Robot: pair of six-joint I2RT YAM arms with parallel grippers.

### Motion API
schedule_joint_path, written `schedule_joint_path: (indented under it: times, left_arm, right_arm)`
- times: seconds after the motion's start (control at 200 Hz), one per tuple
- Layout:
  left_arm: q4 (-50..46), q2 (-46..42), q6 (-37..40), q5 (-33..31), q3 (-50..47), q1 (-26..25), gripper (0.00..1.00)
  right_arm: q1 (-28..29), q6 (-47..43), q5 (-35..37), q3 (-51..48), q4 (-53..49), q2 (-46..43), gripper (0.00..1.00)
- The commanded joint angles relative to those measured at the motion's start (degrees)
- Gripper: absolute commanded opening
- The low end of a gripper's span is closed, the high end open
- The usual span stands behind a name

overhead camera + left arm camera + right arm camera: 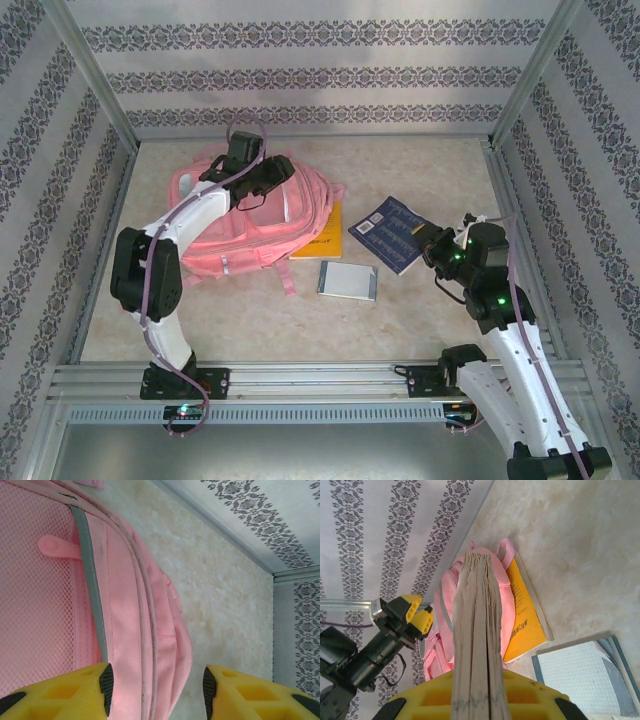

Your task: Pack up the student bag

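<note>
The grey trim strip (pixel 286 203) (pixel 101 640) lies below, nearer the mesh than my open left gripper, so I should next shift toward the mesh and lower my fingers astride it.
The student bag (pixel 250 228), a large pink backpack, lies flat at the back left of the table. My left gripper (pixel 268 178) hovers over its far right edge, open. In the left wrist view its yellow fingers (pixel 106 682) stand apart on either side of the bag's pink seam (pixel 145 630) without pinching it. My right gripper (pixel 432 246) is shut on a blue book (pixel 388 232) at the right. The right wrist view looks along the book's page edges (pixel 477 630), which are clamped between the jaws, toward the bag (pixel 506 600) and the left gripper (pixel 413 612).
An orange-yellow book (pixel 320 234) lies against the bag's right side, partly tucked under it. A grey gridded notebook (pixel 347 280) sits in front of it. Patterned walls and metal frame rails enclose the table. A grey strip and mesh panel (pixel 30 605) show on the bag.
</note>
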Motion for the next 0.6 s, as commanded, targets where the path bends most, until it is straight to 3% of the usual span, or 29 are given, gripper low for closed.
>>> schedule_joint_path:
  times: [0.0, 0.35, 0.6]
  left_arm:
    - [-3.75, 2.41, 1.98, -0.42, 2.98, 0.44, 0.51]
    - [-2.98, 4.83, -1.72, -0.79, 2.72, 0.6, 0.49]
    - [-0.22, 7.5, -3.43, 2.77, 3.09, 0.1, 0.35]
  right_arm:
    - [-0.69, -0.75, -2.03, -0.58, -0.17, -0.82, 0.0]
    - [-0.87, 0.5, -2.67, -2.39, 2.34, 0.17, 0.0]
    - [-0.7, 3.15, -4.05, -5.19, 5.13, 1.22, 0.0]
